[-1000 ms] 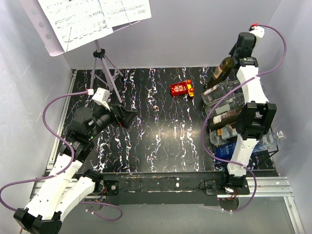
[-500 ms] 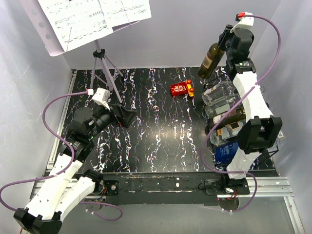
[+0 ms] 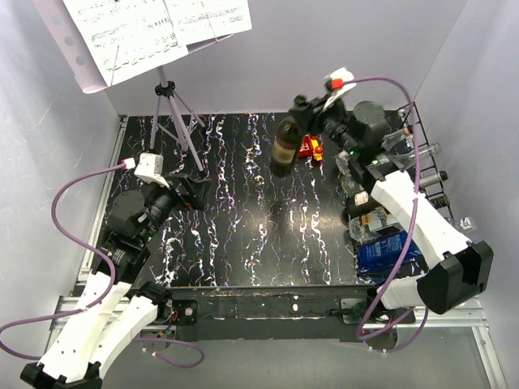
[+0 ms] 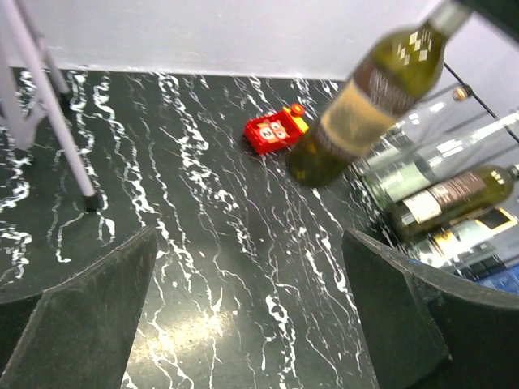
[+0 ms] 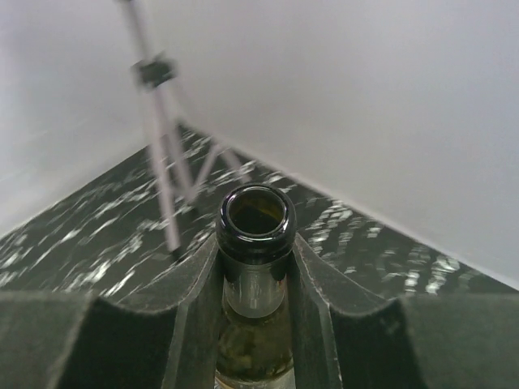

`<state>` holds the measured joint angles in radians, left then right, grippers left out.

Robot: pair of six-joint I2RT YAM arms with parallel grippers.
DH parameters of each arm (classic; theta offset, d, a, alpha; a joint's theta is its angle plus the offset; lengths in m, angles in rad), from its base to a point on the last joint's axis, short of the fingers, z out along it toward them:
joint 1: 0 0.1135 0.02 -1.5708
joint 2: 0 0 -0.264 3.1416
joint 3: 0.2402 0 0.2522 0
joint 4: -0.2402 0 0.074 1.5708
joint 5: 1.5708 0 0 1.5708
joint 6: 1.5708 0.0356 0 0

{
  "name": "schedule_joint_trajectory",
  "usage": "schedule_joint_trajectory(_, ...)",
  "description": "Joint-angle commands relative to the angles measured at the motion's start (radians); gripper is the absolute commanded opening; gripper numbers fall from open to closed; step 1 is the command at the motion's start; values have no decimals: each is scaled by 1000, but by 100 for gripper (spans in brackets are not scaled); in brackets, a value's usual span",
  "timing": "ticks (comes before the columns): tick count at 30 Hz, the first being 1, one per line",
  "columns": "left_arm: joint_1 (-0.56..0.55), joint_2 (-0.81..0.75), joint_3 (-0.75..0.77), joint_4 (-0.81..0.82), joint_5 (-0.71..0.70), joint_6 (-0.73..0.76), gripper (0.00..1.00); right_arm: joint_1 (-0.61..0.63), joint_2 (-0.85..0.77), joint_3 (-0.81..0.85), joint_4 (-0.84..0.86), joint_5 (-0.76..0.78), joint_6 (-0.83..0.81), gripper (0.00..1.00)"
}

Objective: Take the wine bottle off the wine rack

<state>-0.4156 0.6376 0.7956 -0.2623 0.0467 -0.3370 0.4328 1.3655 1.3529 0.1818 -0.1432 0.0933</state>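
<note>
My right gripper holds the bottle, and bare middle tabletop lies below and back from it. My gripper will go down, back and left in the top view to let go of the bottle there.
A dark green wine bottle (image 3: 285,146) with a tan label hangs in the air over the far middle of the table, neck up and tilted. My right gripper (image 3: 305,109) is shut on its neck; the right wrist view shows the open mouth (image 5: 255,212) between the two fingers. The black wire wine rack (image 3: 427,166) stands at the right edge and still carries several lying bottles (image 3: 377,193). My left gripper (image 3: 193,192) stands open and empty high over the left of the table. In the left wrist view the bottle (image 4: 373,89) is apart from it, to the upper right.
A red toy (image 3: 306,147) lies on the black marbled table just behind the hanging bottle. A music stand's tripod (image 3: 173,109) stands at the far left, close to my left gripper. A blue bottle (image 3: 385,251) lies at the near right in the rack.
My right arm has carried the bottle from above the rack at the far right leftward to over the table's middle. The left arm has shifted slightly left.
</note>
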Motion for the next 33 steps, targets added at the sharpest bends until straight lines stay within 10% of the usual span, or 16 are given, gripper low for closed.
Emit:
schedule_joint_trajectory(1,-3,-55,-13,-15,-152,-2,98,119,-72,-84,228,-166,-69,1)
schedule_joint_trajectory(24,-3,-52,-42,29,-71,1,98,506,57,-317,401,-125,-204,2)
schedule_joint_trajectory(33,-17,-21,-27,37,48,36,98,531,17,-366,423,-53,-153,73)
